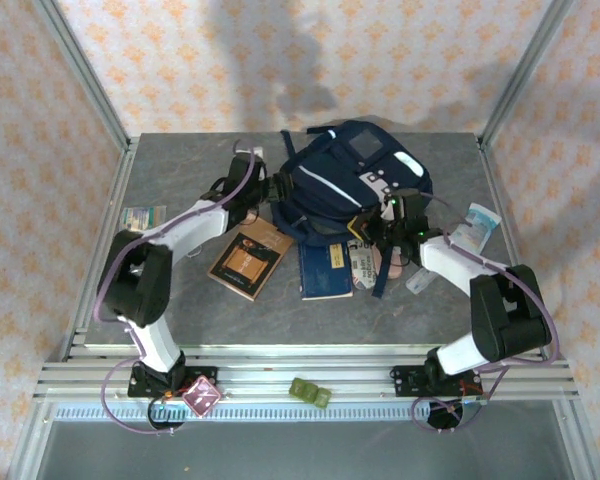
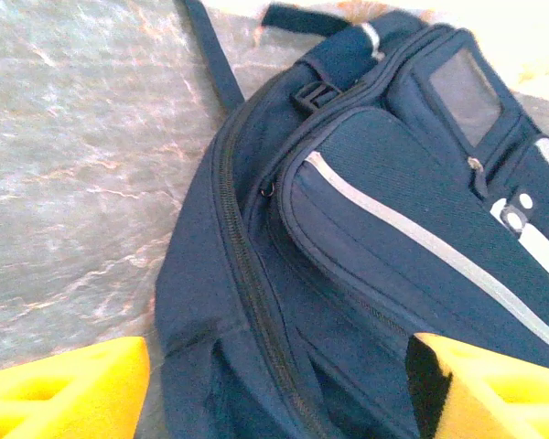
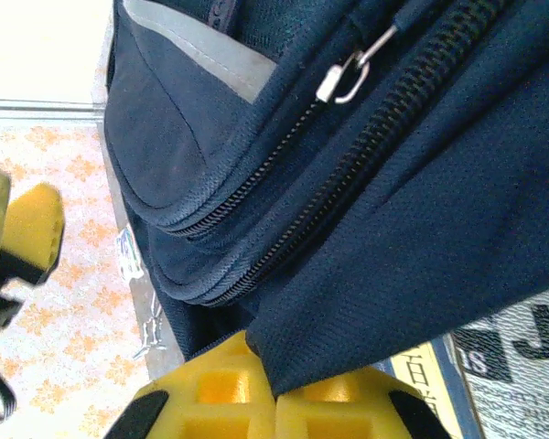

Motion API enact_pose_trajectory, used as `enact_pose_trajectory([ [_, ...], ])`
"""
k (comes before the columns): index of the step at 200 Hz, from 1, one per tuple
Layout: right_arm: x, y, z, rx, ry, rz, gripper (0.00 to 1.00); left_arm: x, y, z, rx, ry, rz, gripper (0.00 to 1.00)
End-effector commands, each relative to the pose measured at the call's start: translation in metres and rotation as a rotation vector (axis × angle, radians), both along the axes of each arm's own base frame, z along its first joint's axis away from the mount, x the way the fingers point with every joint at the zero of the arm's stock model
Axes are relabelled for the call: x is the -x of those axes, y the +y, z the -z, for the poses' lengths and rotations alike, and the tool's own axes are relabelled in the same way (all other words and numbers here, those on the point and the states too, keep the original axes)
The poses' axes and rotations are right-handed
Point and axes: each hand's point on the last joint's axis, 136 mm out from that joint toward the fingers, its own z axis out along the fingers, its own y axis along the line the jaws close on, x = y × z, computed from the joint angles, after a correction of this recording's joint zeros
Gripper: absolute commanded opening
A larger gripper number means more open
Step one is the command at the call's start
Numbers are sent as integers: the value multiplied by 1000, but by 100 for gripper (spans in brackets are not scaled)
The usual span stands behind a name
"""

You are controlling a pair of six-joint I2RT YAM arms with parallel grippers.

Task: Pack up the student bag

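Note:
Next, my left gripper moves down onto the bag's side zip and closes there, because its open fingers already stand on both sides of that seam.
The student bag (image 1: 345,170), navy blue with a white diagonal stripe and a grey patch, lies at the back middle of the table. My left gripper (image 1: 267,190) is at the bag's left side and stands open. Its yellow fingers (image 2: 64,393) straddle the bag's side seam and zip (image 2: 256,302) without closing on them. My right gripper (image 1: 382,215) is at the bag's near right edge. It is shut on a fold of the bag's navy fabric (image 3: 366,302), just below two zip lines and a metal zip pull (image 3: 341,78).
A brown book (image 1: 250,258) and a flat navy book with a yellow label (image 1: 325,268) lie in front of the bag, with a white printed fabric pouch (image 1: 363,265) beside them. A tube (image 1: 475,225) lies at the right and a small packet (image 1: 142,215) at the left.

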Motion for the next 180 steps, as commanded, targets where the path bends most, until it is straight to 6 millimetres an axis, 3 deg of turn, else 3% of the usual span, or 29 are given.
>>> enact_pose_trajectory([
  [1, 3, 10, -25, -31, -110, -55, 0, -11, 1, 36, -19, 113, -14, 77],
  [25, 4, 12, -25, -32, -110, -61, 0, -27, 9, 72, -112, 185, -57, 78],
  [62, 3, 17, -25, -32, -108, -72, 0, -48, 0, 91, -128, 200, -26, 77],
  [73, 3, 18, -25, -31, -107, -75, 0, -54, -1, 97, -133, 207, -19, 56],
  [79, 1, 18, -26, -31, -110, -71, 0, -56, -2, 98, -124, 207, -13, 35],
  [91, -1, 18, -28, -30, -114, -69, 0, -59, -1, 96, -98, 206, -16, 4],
  [93, -2, 19, -28, -29, -115, -69, 0, -60, -1, 95, -93, 204, -16, 0],
  [118, -12, 16, -36, 0, -137, -48, 0, -59, 4, 63, -54, 143, -23, 0],
  [135, -23, 16, -46, 14, -161, -38, 0, -54, 14, 30, -34, 84, -45, 0],
  [154, -40, 14, -56, 31, -188, -10, 0, -41, 29, 1, 3, 30, -77, 0],
  [159, -45, 13, -59, 31, -192, -3, 0, -35, 33, -17, 16, -1, -86, 0],
  [180, -65, 11, -69, 29, -215, 36, 0, -13, 45, -43, 38, -51, -115, 0],
])
